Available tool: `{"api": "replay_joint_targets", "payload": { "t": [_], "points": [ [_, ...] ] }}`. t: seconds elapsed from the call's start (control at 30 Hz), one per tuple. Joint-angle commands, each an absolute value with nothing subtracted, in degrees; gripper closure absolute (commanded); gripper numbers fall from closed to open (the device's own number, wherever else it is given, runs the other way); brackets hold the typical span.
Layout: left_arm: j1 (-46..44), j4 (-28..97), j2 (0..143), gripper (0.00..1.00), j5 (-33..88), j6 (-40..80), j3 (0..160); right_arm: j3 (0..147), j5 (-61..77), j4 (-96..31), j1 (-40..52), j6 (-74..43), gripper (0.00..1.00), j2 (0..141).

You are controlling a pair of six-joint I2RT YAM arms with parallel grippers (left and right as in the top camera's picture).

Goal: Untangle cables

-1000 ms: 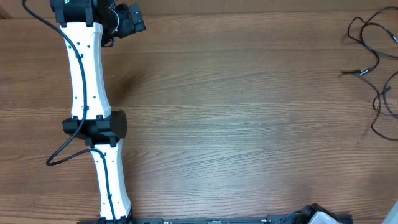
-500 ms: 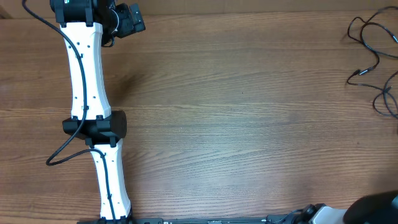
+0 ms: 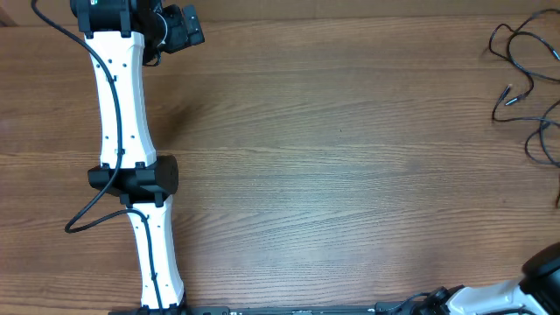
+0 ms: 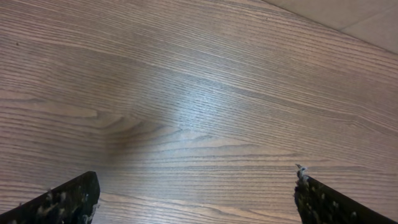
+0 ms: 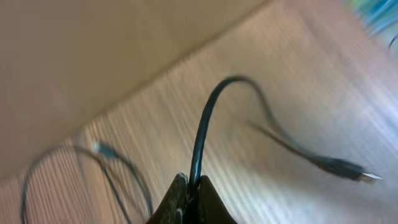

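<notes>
My right gripper will next bring the black cable down toward the bare wood and let go of it there, as that part of the wood is below the gripper's fingers.
Thin black cables [image 3: 523,70] lie in loose loops at the table's far right edge in the overhead view, with a small plug end [image 3: 510,99] pointing left. My right gripper [image 5: 194,186] is shut on one black cable [image 5: 205,121], which arches up from the jaws and ends in a silvery-tipped plug [image 5: 348,169]. Another thin strand [image 5: 93,163] loops at the left of the blurred right wrist view. Only part of the right arm [image 3: 534,284] shows at the overhead's bottom right corner. My left gripper [image 4: 196,196] is open and empty above bare wood, far from the cables.
The left arm [image 3: 122,131] stretches along the left side of the wooden table [image 3: 332,175], with its own thick black cable [image 3: 92,219] looping beside it. The table's far edge [image 4: 348,18] shows in the left wrist view.
The cable's plug end at the right has shifted rightward and turned, and the lower strands have drawn toward the right edge. The right arm has come further into view at the bottom right. The left arm is still.
</notes>
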State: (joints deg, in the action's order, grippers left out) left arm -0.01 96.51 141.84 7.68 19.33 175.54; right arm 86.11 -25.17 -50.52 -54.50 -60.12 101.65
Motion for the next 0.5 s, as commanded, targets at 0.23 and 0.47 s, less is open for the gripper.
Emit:
{"api": "replay_joint_targets", "payload": {
  "t": [0.23, 0.47],
  "points": [
    [-0.67, 96.66, 139.83, 0.00, 7.05, 19.70, 176.77, 85.56, -17.47, -43.00, -53.19, -57.93, 0.96, 110.89],
    [-0.67, 96.68, 139.83, 0.00, 7.05, 19.70, 176.77, 85.56, -19.38, -41.63, -53.52, -58.00, 0.88, 116.51]
  ]
}}
